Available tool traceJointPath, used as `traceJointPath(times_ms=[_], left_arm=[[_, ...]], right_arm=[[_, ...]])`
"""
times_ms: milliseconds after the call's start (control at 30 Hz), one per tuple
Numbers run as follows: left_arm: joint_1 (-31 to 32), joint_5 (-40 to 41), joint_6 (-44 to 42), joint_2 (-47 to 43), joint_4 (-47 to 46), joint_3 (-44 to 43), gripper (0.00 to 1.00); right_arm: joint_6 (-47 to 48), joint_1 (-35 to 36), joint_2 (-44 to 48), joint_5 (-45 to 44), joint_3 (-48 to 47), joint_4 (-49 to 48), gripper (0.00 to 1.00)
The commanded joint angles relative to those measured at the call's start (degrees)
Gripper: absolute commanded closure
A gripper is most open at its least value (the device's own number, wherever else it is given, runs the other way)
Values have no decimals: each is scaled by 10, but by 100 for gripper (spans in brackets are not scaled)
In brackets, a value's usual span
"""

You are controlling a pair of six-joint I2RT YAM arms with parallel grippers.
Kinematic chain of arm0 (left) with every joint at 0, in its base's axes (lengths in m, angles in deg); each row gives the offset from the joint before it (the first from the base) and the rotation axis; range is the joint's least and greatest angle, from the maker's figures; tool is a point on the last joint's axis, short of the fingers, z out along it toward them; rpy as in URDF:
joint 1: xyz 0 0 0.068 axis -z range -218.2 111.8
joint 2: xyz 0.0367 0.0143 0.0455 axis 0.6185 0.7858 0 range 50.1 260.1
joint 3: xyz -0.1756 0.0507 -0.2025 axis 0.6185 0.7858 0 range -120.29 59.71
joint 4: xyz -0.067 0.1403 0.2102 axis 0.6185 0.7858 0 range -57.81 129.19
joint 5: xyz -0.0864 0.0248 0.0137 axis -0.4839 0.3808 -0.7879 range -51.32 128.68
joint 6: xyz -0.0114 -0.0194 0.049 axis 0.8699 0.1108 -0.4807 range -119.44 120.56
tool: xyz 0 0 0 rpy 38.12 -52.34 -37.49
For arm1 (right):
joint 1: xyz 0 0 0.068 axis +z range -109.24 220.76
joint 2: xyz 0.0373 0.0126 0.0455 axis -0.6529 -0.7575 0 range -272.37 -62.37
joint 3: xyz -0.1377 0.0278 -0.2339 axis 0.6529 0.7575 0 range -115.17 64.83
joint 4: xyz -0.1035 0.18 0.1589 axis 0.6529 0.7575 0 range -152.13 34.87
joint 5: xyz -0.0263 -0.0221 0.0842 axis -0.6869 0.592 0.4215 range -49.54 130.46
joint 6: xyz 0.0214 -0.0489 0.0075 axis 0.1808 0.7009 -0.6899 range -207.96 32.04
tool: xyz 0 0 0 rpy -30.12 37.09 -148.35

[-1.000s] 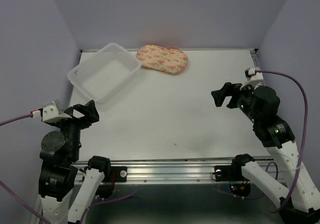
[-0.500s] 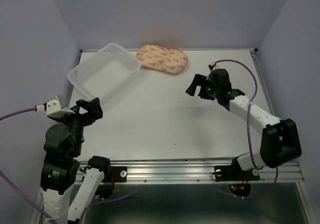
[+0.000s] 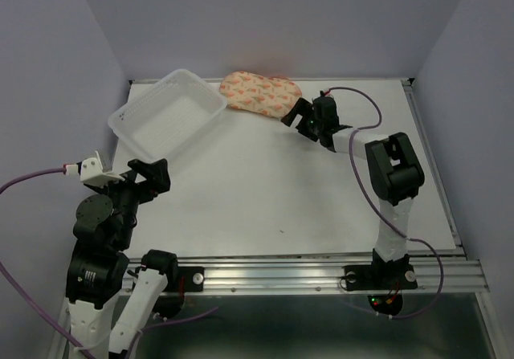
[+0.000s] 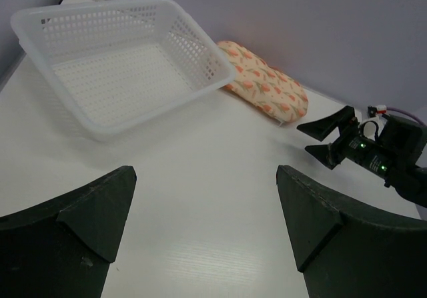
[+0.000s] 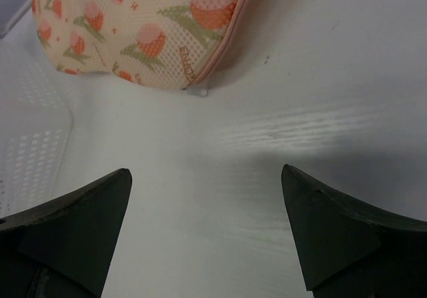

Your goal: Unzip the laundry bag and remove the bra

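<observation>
Next, my right gripper's open fingertips move outward around the laundry bag's near corner with its zip tab [image 5: 199, 91], since they stand short.
The laundry bag [image 3: 259, 94] lies zipped shut at the back middle of the table, cream-peach with orange prints and pink zip edging. It also shows in the left wrist view [image 4: 263, 88] and fills the top left of the right wrist view [image 5: 133, 25], where a small white zip tab [image 5: 199, 91] sticks out at its near corner. The bra is hidden. My right gripper [image 3: 299, 119] is open and empty, low over the table just short of the bag's right end [image 5: 203, 171]. My left gripper [image 3: 151, 174] is open and empty at the near left [image 4: 205, 171].
A white perforated plastic basket [image 3: 120, 122] stands at the back left, touching the bag's left end; it also shows in the left wrist view [image 4: 200, 51]. Purple walls close in the table at the back and sides. The right arm's cable loops over the back right.
My right arm has swung from the right side leftward and to the back, bringing its open gripper up to the bag's right end. The left gripper has shifted only slightly.
</observation>
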Motion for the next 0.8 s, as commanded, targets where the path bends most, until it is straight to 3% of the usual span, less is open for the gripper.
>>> traceJointPath(times_ms=[0, 133, 333, 500, 633, 733, 767], left_arm=[[2, -9, 7, -6, 8, -24, 1], [2, -8, 9, -8, 20, -31, 1], [2, -1, 9, -7, 43, -44, 1], [2, 11, 8, -6, 67, -62, 1], [2, 14, 10, -5, 83, -74, 1], [2, 15, 10, -3, 90, -77, 1], [2, 15, 10, -3, 90, -77, 1]], right_arm=[[-49, -10, -44, -21, -58, -77, 0], [-87, -24, -86, -16, -70, -134, 0], [-111, -35, -162, -2, -133, -144, 0], [-128, -47, -241, 41, -223, -144, 8], [-175, -67, -267, 76, -222, -214, 31], [-227, -90, -269, 106, -178, -302, 61], [-231, -95, -265, 114, -169, -318, 80]])
